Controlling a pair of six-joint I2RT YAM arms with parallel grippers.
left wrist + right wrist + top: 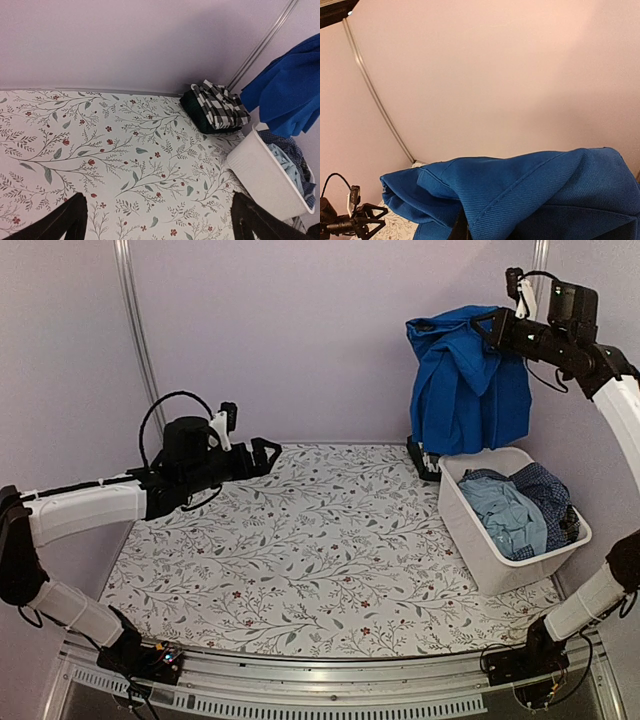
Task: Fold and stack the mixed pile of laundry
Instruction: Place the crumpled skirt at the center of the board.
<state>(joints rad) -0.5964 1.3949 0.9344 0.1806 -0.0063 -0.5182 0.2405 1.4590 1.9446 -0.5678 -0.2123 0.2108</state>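
Note:
The robot's right gripper should next swing to the left in the top view and down over the middle of the table to release the royal blue garment, since that space is clear.
My right gripper [487, 324] is shut on the royal blue garment [468, 380] and holds it high above the back right of the table; the cloth hangs down over the tub's far end. In the right wrist view the blue cloth [530, 195] covers the jaws. A pale blue garment [508, 515] and a dark blue small-check one [548, 492] lie in the white tub [478, 540]. A folded black-and-white plaid garment [219, 106] lies at the back of the table, partly hidden behind the blue cloth in the top view [424, 458]. My left gripper [270, 453] is open and empty above the table's left.
The table has a white leaf-and-flower cover [300, 540]. The white tub stands at the right edge. Pale walls close the back and sides, with a metal pole [135, 330] at the back left corner.

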